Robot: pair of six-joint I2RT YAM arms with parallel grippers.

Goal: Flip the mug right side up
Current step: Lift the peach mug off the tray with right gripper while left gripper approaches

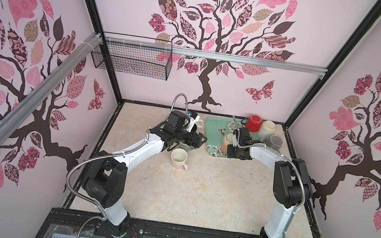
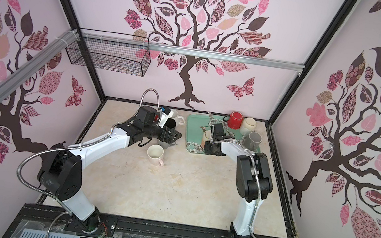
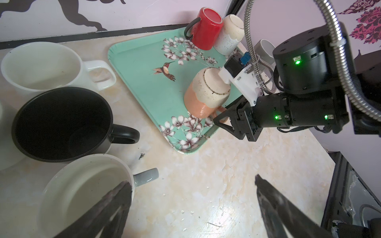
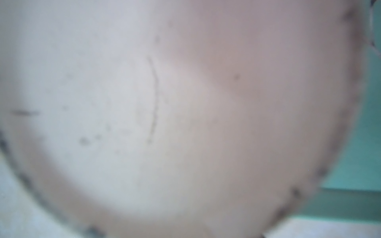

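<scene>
The right gripper stays in place beside the mug next and draws its fingers together on the mug's peach handle, which already sits in the gap between them.
The mug (image 3: pixel 206 92), cream over orange, stands upside down on the teal tray (image 3: pixel 140 68), near its front left corner; both top views show it (image 1: pixel 227 139) (image 2: pixel 206 136). Its blurred base (image 4: pixel 165 103) fills the right wrist view. My right gripper (image 3: pixel 223 113) is at the mug's handle, its fingers apart on either side of it with a gap showing. My left gripper (image 3: pixel 191 181) hangs wide open over the table left of the tray, holding nothing; one finger (image 3: pixel 115 204) overlaps the rim of an upright grey-handled mug (image 3: pixel 82 195).
A red mug (image 3: pixel 206 26), a speckled cream one (image 3: pixel 228 35) and a grey one (image 1: pixel 275 142) sit upside down at the tray's back. Upright white (image 3: pixel 39 66), black (image 3: pixel 61 123) and pink-handled (image 1: pixel 179 158) mugs stand left of the tray. A wire basket (image 1: pixel 131 58) hangs on the back rail.
</scene>
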